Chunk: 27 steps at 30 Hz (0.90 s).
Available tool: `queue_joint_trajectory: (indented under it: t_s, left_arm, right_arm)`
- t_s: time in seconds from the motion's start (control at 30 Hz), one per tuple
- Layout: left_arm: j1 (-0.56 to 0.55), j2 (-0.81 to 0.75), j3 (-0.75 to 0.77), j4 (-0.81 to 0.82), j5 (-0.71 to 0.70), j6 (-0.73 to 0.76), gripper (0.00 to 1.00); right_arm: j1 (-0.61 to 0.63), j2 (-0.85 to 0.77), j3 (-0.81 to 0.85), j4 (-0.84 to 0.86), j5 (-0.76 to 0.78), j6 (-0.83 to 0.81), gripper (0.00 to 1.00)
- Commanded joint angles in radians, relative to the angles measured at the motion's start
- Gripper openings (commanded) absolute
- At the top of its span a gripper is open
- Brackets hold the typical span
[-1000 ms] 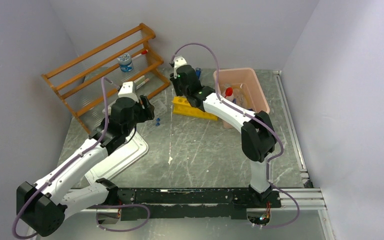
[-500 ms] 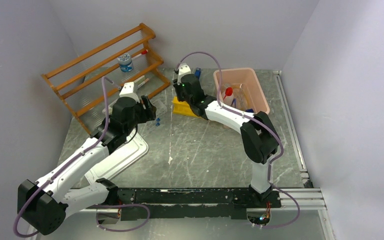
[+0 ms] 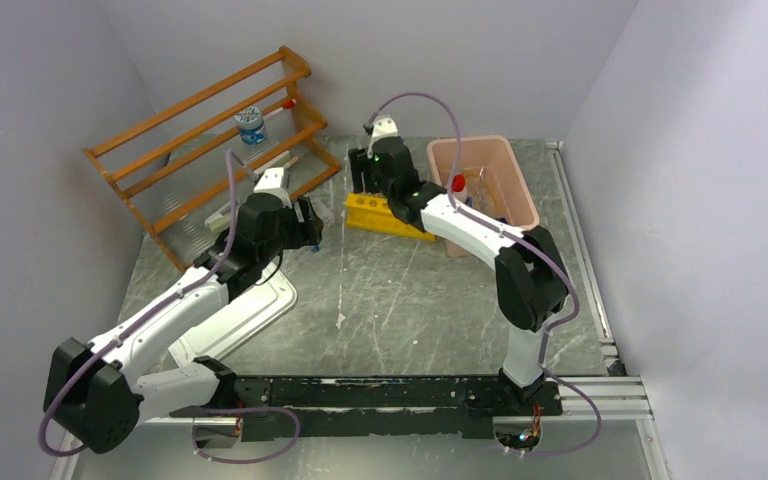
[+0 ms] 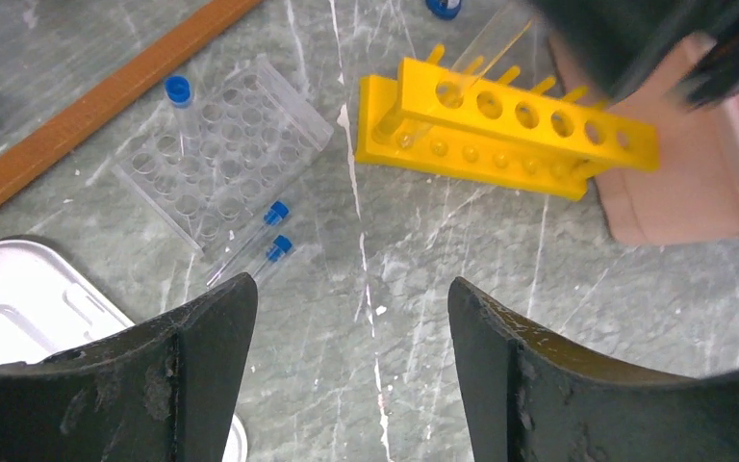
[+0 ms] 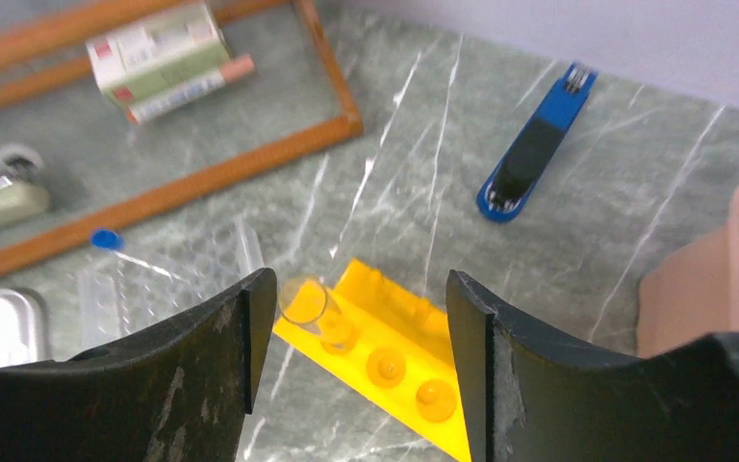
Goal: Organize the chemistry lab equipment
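Observation:
The free side of the blue-capped tube farther from the tray with hollows faces empty table. My left gripper will shift toward the tray, then lower to that tube.
Two blue-capped clear tubes (image 4: 250,252) lie on the table beside a clear well tray (image 4: 223,149), which holds one more capped tube (image 4: 178,91). My left gripper (image 4: 351,289) is open and empty, hovering just right of the two tubes; in the top view it (image 3: 312,222) covers them. A yellow tube rack (image 3: 390,215) holds an uncapped clear tube (image 5: 313,303) in its end hole. My right gripper (image 5: 356,289) is open and empty above that end of the rack, the tube close by its left finger. A red-capped squeeze bottle (image 3: 457,183) stands in the pink bin (image 3: 500,150).
A wooden shelf rack (image 3: 210,140) leans at the back left, with a small box (image 5: 159,53) and a round container (image 3: 250,122) on it. A white metal tray (image 3: 245,310) lies under the left arm. A blue flat tool (image 5: 534,144) lies behind the yellow rack.
My left gripper has moved right, over the two loose tubes. My right gripper has shifted right and back at the yellow rack's end.

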Motion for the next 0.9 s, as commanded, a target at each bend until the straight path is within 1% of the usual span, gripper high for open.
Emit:
queue_joint_trajectory:
  t_s: [0.0, 0.17, 0.23, 0.3, 0.4, 0.47, 0.5, 0.57, 0.63, 0.73, 0.87]
  left_arm:
    - [0.006, 0.081, 0.025, 0.013, 0.078, 0.086, 0.77]
    - [0.006, 0.217, 0.058, -0.039, 0.118, 0.109, 0.76]
    - [0.006, 0.278, 0.075, -0.052, 0.134, 0.118, 0.71]
    - [0.006, 0.356, 0.1, -0.071, 0.145, 0.132, 0.61]
    - [0.006, 0.432, 0.136, -0.092, 0.113, 0.159, 0.54]
    - [0.006, 0.468, 0.159, -0.106, 0.062, 0.185, 0.54]
    - [0.006, 0.483, 0.17, -0.111, 0.041, 0.2, 0.57]
    - [0.006, 0.507, 0.191, -0.121, 0.006, 0.229, 0.65]
    - [0.007, 0.533, 0.202, -0.124, 0.005, 0.248, 0.66]
    - [0.008, 0.568, 0.208, -0.129, -0.001, 0.259, 0.62]
    - [0.008, 0.601, 0.201, -0.119, 0.004, 0.269, 0.5]
  right_arm:
    - [-0.027, -0.107, 0.097, -0.082, 0.005, 0.068, 0.69]
    - [-0.041, -0.201, 0.059, -0.108, -0.007, 0.106, 0.69]
    - [-0.043, -0.242, 0.02, -0.106, -0.009, 0.117, 0.69]
    - [-0.047, -0.276, -0.017, -0.1, -0.011, 0.12, 0.68]
    - [-0.051, -0.314, -0.058, -0.103, -0.007, 0.132, 0.67]
    - [-0.054, -0.331, -0.075, -0.113, -0.005, 0.138, 0.67]
    - [-0.055, -0.338, -0.084, -0.115, -0.003, 0.142, 0.67]
    - [-0.059, -0.351, -0.1, -0.116, -0.004, 0.145, 0.66]
    - [-0.061, -0.359, -0.111, -0.117, 0.001, 0.15, 0.66]
    - [-0.064, -0.363, -0.118, -0.118, 0.001, 0.154, 0.66]
    - [-0.065, -0.356, -0.116, -0.12, -0.002, 0.158, 0.66]
